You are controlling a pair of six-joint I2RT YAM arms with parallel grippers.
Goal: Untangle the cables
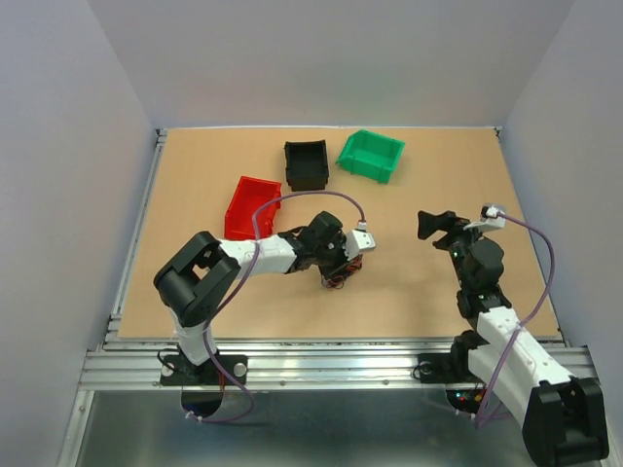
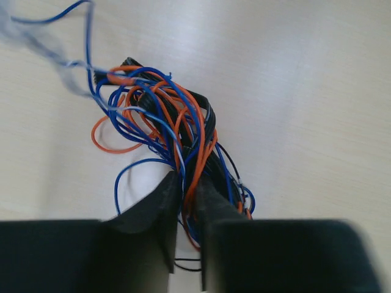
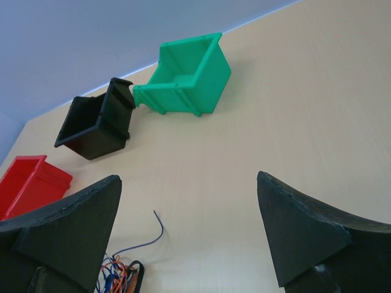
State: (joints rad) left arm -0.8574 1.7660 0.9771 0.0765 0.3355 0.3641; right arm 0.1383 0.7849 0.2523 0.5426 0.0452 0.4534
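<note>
The bunch lies to my right gripper's left in the top view, so next my right gripper should swing that way onto the black loop sticking out.
The cables (image 2: 165, 122) are a tangled bunch of thin orange, blue and black wires on the tan table. In the top view the bunch (image 1: 338, 280) lies at the table's middle, under my left gripper (image 1: 343, 265). My left gripper (image 2: 188, 183) is shut on several orange and blue strands at the bunch's near end. A blurred blue strand trails to the upper left of the left wrist view. My right gripper (image 1: 440, 226) is wide open and empty, to the right of the bunch. In the right wrist view (image 3: 189, 195) part of the bunch (image 3: 119, 271) shows at the lower left, with one blue strand curling out.
A red bin (image 1: 251, 206), a black bin (image 1: 306, 163) and a green bin (image 1: 371, 155) stand at the back of the table; they also show in the right wrist view, green (image 3: 186, 76), black (image 3: 98, 119), red (image 3: 30, 183). A metal rail runs along the near edge.
</note>
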